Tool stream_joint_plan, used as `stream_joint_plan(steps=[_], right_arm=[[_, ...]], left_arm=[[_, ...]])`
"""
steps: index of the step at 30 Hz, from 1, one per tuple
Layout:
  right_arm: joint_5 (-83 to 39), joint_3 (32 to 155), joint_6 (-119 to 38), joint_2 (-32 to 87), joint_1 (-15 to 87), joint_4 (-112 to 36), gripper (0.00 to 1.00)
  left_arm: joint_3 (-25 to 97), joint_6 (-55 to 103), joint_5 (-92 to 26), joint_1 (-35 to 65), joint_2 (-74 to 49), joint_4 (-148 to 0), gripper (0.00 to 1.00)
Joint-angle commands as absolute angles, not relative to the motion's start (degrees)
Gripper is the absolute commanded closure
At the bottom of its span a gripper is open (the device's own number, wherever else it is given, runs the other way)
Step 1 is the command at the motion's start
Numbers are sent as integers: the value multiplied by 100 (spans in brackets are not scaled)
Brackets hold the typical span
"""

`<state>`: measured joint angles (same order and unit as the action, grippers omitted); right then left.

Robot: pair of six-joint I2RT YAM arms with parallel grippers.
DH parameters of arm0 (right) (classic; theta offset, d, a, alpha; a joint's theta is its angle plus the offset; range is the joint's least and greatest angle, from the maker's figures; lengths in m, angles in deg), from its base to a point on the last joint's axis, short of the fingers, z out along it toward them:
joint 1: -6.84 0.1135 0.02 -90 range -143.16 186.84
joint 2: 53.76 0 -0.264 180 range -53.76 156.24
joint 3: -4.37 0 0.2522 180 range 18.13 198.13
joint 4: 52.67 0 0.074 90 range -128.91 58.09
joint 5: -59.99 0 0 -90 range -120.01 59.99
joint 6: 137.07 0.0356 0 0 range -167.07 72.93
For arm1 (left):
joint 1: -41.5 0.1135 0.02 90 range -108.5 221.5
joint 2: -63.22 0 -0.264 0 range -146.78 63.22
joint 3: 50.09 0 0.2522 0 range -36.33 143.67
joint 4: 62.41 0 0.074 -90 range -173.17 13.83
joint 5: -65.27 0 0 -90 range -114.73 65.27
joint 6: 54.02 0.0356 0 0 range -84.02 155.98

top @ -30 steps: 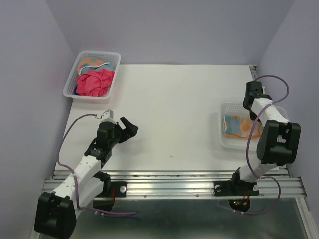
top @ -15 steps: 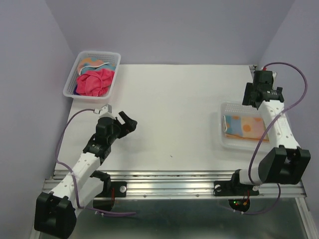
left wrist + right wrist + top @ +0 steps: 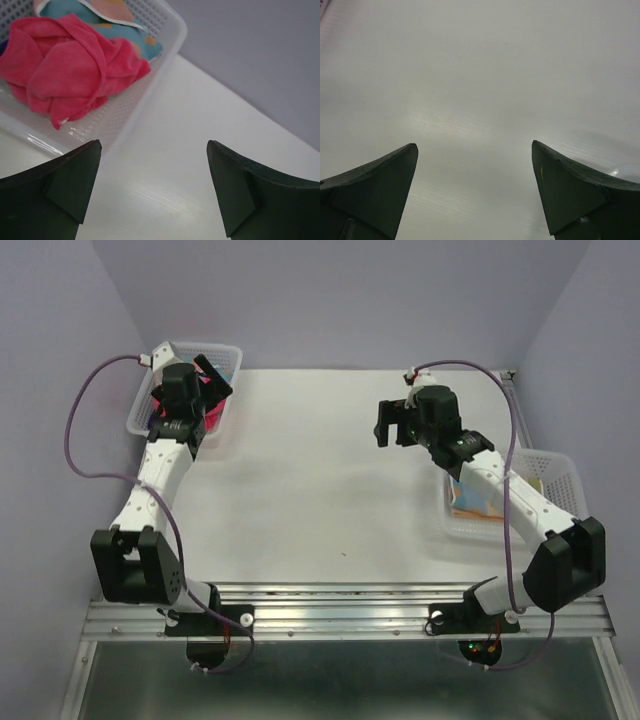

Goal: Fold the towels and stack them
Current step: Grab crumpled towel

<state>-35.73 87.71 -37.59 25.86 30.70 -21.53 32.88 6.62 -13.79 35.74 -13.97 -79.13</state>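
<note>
The pink-red towel's middle fold [image 3: 81,67] overlaps the patterned towel [image 3: 117,22], so my left gripper should go outward and to the left in the top view next, down onto that fold.
The white mesh basket [image 3: 232,348] at the back left holds a crumpled pink-red towel [image 3: 65,75] and, behind it, a patterned orange-and-teal towel [image 3: 117,22]. A dark purple edge shows at the left border of the left wrist view. My left gripper [image 3: 213,375] hovers at the basket's right side, open and empty [image 3: 155,170]. A folded light blue towel with orange dots [image 3: 475,502] lies in the right basket [image 3: 565,465]. My right gripper [image 3: 392,432] is open and empty over bare table [image 3: 475,165], left of that basket.
The white tabletop [image 3: 320,490] spans between the two baskets. Purple walls close in the back and both sides. The left basket's rim [image 3: 170,45] lies just ahead of my left fingers. A metal rail [image 3: 340,605] runs along the near edge.
My left arm swung from the near left of the table up to the back-left basket. My right arm moved from the far right, past its basket, out over the table's middle back. The left gripper stayed open; the right one opened.
</note>
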Motion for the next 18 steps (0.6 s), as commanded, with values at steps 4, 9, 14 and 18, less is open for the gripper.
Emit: stream_joint_plan(steps=[4,9,14,18], right_arm=[[-3510,8546,-3704,3008,3224,-3294,0],[-4134,8484,-3739,3149,3224,-3267,0],[-4197,8440,-3792,3272,3224,-3346,0],[-4450,8458,-3775,3378,3224,-3294,0]], left_arm=[[5049,1313,-2069,4694,-3441,-8443,1],[6016,1295,-2429,5091,-4724,-8531,1],[6693,1295,-2237,5161,-5507,-8768,1],[6939,1269,-2087,5249,-5814,-8847,9]])
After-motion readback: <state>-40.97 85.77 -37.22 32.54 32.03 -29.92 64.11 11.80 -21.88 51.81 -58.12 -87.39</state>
